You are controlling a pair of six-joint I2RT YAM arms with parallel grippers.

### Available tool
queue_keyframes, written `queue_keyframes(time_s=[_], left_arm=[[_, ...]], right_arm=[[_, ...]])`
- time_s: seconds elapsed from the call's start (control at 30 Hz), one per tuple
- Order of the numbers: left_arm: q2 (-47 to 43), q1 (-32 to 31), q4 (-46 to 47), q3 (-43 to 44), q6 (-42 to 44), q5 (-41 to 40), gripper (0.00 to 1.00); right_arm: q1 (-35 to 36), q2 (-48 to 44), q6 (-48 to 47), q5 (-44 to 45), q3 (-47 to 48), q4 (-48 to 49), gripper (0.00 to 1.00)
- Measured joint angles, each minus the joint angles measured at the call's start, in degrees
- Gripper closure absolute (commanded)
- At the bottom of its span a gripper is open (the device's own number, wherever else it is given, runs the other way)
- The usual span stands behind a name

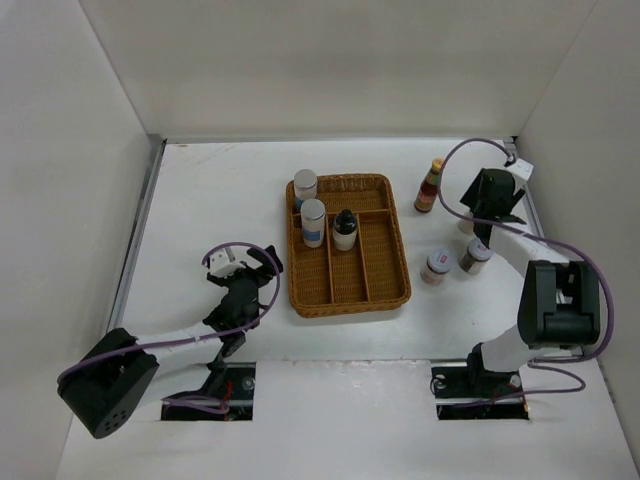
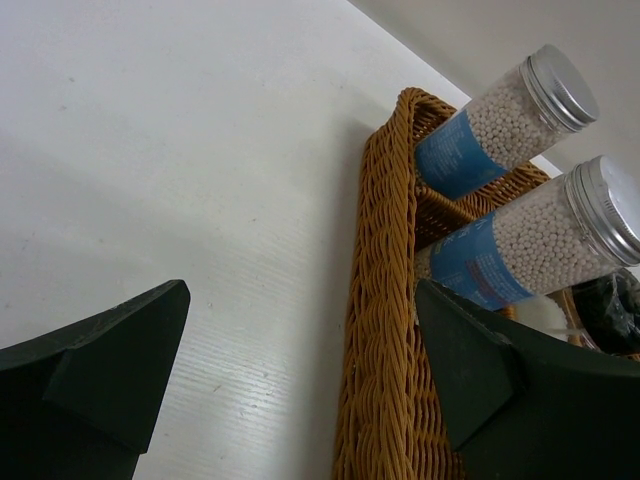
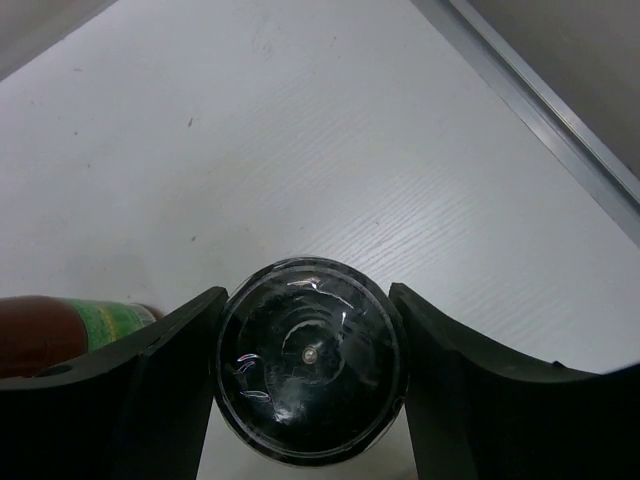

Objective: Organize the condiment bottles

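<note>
The jar rises with my right gripper next, moves left in the top view and goes down into the black-capped bottle's slot, because the slot's near end is empty.
My right gripper [image 3: 306, 372] has its jaws against both sides of a round, dark-lidded jar [image 3: 308, 350] standing on the table; from above, the gripper [image 1: 481, 217] hides most of that jar. The slim red yellow-capped bottle [image 1: 429, 186] stands just left of it, and its red body [image 3: 55, 332] shows beside my left finger. A red-white-lidded jar [image 1: 434, 267] and a grey-lidded shaker [image 1: 474, 255] stand nearer me. Two white blue-labelled bottles [image 1: 305, 186] [image 1: 313, 222] and a black-capped bottle [image 1: 344, 228] stand in the wicker tray [image 1: 350, 290]. My left gripper [image 2: 300, 365] hangs open just left of the tray [image 2: 385, 300].
The tray's right front compartment holds nothing. White walls close in the table on the left, back and right, and a metal strip [image 3: 560, 110] runs along the right edge near my right gripper. Bare table lies left of the tray under the left arm [image 1: 235, 300].
</note>
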Motion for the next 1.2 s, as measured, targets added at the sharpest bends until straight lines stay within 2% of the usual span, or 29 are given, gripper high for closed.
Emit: queue_keyframes(time_s=[0.1,0.27,0.37,0.47,0.6,0.77,0.9,1.1,1.17,1.2], left_arm=[[0.11,0.0,0.0,0.0,0.0,0.04,0.0],[0.57,0.0,0.02,0.0,0.0,0.35,0.0],[0.55,0.0,0.02,0.0,-0.02,0.68,0.0],[0.5,0.0,0.02,0.0,-0.02,0.87,0.0],[0.48,0.0,0.02,0.0,-0.04,1.03,0.0],[-0.09,0.0,0.04,0.0,-0.11,1.09,0.0],[-0.24,0.0,0.02,0.0,-0.17,1.11,0.0],[-0.61,0.0,0.02,0.0,-0.2,1.14,0.0],[-0.66,0.0,0.04,0.0,-0.2,1.14,0.0],[-0.68,0.0,0.02,0.0,-0.2,1.14,0.0]], right_arm=[[1.16,-4.96,-0.66,1.99,-3.63,0.24,0.47],[7.08,-23.1,-1.66,5.64,-8.76,-0.46,0.46],[14.69,-32.35,-1.55,6.99,-9.31,-0.35,0.45],[25.77,-36.17,-0.81,7.08,-9.44,-0.39,0.45],[41.94,-33.0,0.09,6.19,-9.14,-1.25,0.45],[53.62,-24.37,0.74,3.96,-7.19,-2.54,0.45],[56.94,-18.97,1.16,3.43,-6.08,-2.47,0.45],[57.81,-12.04,1.95,4.04,-6.32,-0.72,0.43],[58.18,-10.21,2.01,4.35,-6.71,0.24,0.38],[58.51,-9.35,2.01,4.72,-6.86,0.61,0.32]])
